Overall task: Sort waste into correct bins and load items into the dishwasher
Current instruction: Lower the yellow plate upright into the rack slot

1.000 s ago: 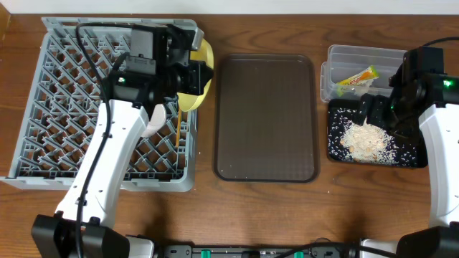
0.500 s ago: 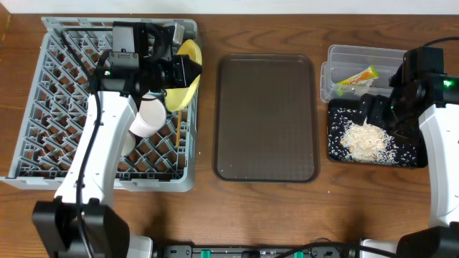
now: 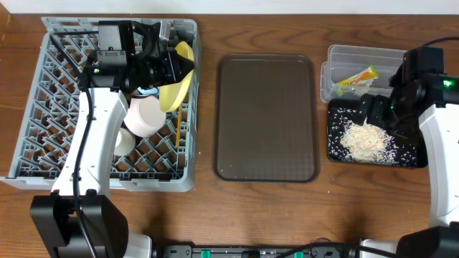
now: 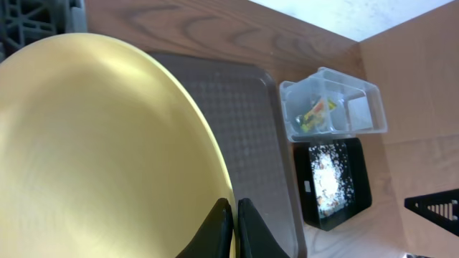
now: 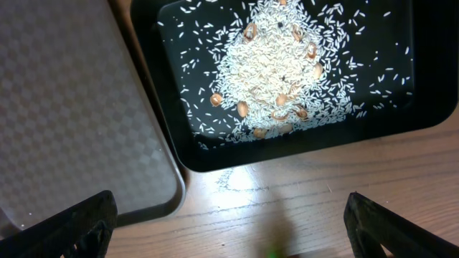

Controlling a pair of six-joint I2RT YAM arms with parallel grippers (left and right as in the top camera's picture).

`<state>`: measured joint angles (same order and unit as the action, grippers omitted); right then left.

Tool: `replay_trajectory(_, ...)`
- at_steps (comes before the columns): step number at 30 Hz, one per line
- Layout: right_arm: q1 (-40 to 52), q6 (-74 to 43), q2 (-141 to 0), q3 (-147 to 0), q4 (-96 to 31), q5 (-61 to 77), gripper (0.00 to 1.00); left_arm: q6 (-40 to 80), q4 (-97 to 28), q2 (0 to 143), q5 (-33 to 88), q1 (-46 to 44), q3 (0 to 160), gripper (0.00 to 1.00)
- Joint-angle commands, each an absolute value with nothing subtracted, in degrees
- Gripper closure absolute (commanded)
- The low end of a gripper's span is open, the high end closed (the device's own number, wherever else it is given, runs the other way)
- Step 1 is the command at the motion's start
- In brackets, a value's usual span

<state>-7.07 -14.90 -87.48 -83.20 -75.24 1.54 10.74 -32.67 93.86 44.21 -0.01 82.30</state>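
Next, my left gripper lowers the yellow plate inside the rack's side [image 3: 191,102] beside the serving tray and releases the plate's rim, as bowls crowd its other side.
My left gripper [image 3: 171,72] is shut on the rim of the round yellow plate [image 3: 176,84], which it holds tilted on edge over the right side of the grey dishwasher rack [image 3: 43,136]. In the left wrist view the plate [image 4: 107,143] fills the left half of the frame, its rim pinched at the left gripper [image 4: 234,218]. A white cup [image 3: 143,116], a pinkish-white bowl [image 3: 123,142] and chopsticks [image 3: 176,132] lie in the rack. A sliver of light blue bowl [image 3: 148,91] shows under the arm. The yellow-green wrapper [image 3: 356,77] lies in the clear tub [image 3: 358,54]. Rice scraps [image 5: 276,68] sit in the black tray [image 5: 215,159]. My right gripper [image 5: 229,226] is open above it.
A dark brown serving tray [image 3: 265,118] lies between the rack and the bins, with nothing on it. Bare wooden table [image 5: 301,208] shows in front of the black tray. The right arm [image 3: 437,143] stands at the table's right edge.
My left gripper has carried the yellow plate leftward, further over the rack, and turned it more on edge. The white cup now shows fully. The right arm has not moved.
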Motion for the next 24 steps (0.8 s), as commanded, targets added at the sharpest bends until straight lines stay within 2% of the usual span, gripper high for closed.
replay_trajectory(1, -7.44, -15.84, -86.89, -83.46, -75.31, 1.78, 0.01, 11.33, -31.73, 94.30, 48.07, 0.21, 82.85, 0.92)
replay_trajectory(5, -7.44, -15.84, -86.89, -83.46, -75.29, 1.78, 0.01, 12.27, -29.28, 94.28, 52.40, 0.21, 82.85, 0.93)
replay_trajectory(11, -7.44, -15.84, -86.89, -83.46, -75.31, 1.78, 0.01, 15.16, -26.98, 94.30, 52.38, 0.21, 82.83, 0.93)
replay_trajectory(24, -7.44, -15.86, -86.89, -83.46, -75.31, 1.78, 0.01, 15.11, -30.98, 94.32, 34.06, 0.21, 79.13, 0.92)
